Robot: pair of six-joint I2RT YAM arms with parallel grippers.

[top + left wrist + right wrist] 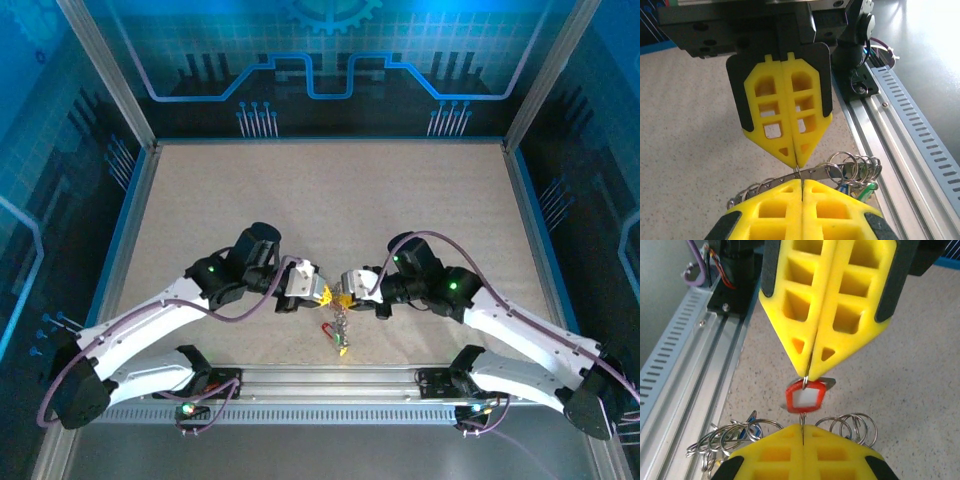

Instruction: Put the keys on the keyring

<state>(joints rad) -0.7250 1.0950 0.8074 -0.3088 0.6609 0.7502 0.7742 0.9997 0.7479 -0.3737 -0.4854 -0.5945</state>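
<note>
The left gripper draws away from the right gripper next, goes down and releases the ring on the bare tabletop below, clear of the hanging keys.
My two grippers meet tip to tip above the near middle of the table: the left gripper (325,296) and the right gripper (346,298). In the right wrist view the left gripper (807,376) is shut on the small ring of a red key (806,396) tag, which hangs between the tips. The right gripper (802,426) is shut on thin metal that looks like the keyring. In the left wrist view the dark grey keyring (820,172) curves across beyond the left gripper (802,181), carrying several small rings, a green key (867,189) and a blue one (747,422). Keys (340,330) dangle below.
An aluminium rail (330,380) with slotted cable ducts runs along the near table edge, just in front of the hanging keys. Beige tabletop (330,200) stretches away to the far wall. Metal frame posts stand at the left and right sides.
</note>
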